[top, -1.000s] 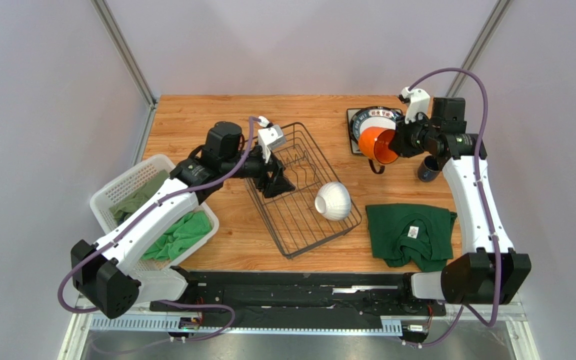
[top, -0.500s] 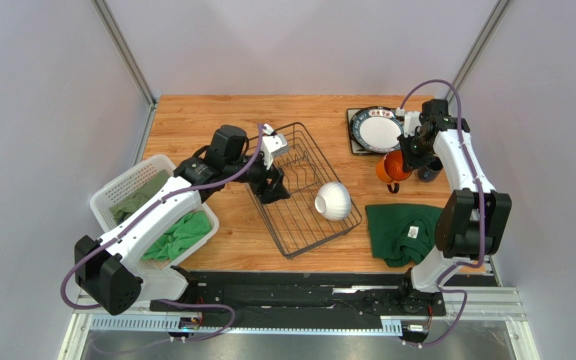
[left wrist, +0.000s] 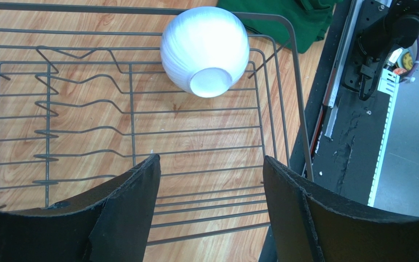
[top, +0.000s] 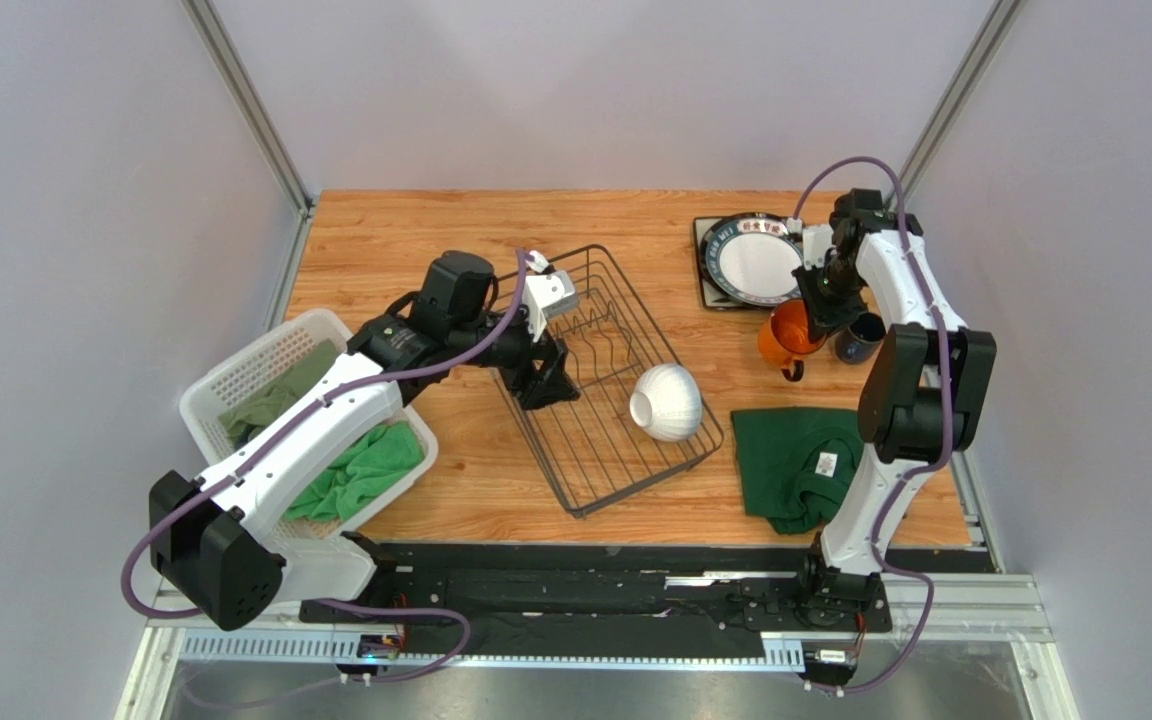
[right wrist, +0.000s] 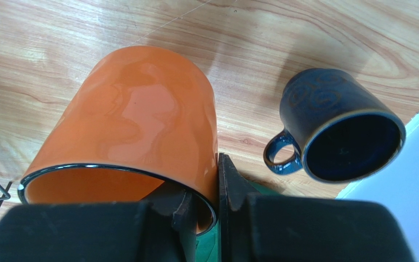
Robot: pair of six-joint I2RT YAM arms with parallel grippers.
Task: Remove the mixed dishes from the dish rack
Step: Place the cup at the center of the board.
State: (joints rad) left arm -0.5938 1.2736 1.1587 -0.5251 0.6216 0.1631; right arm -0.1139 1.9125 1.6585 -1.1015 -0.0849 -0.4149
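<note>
I need to move my right gripper down and over toward the dark blue mug (top: 859,338) next. I need to let go of the orange mug on the bare wood beside it, because that spot is clear.
The black wire dish rack (top: 609,375) lies mid-table and holds only the white ribbed bowl (top: 666,401), on its side at the near right end; the bowl also shows in the left wrist view (left wrist: 204,50). My left gripper (top: 549,378) is open and empty over the rack's left side, short of the bowl. My right gripper (top: 823,308) is shut on the rim of the orange mug (top: 788,333), one finger inside, one outside (right wrist: 225,174). The mug is low over the wood beside the dark blue mug (top: 859,338). Plates (top: 752,258) are stacked at the back right.
A white slotted basket (top: 259,387) with green cloths stands at the left. A dark green cloth (top: 815,465) lies at the front right, near the mugs. The table's right edge is close behind the blue mug (right wrist: 343,128).
My right arm has carried the orange mug from above the plates down and to the right, beside the blue mug. My left gripper has edged slightly nearer over the rack.
</note>
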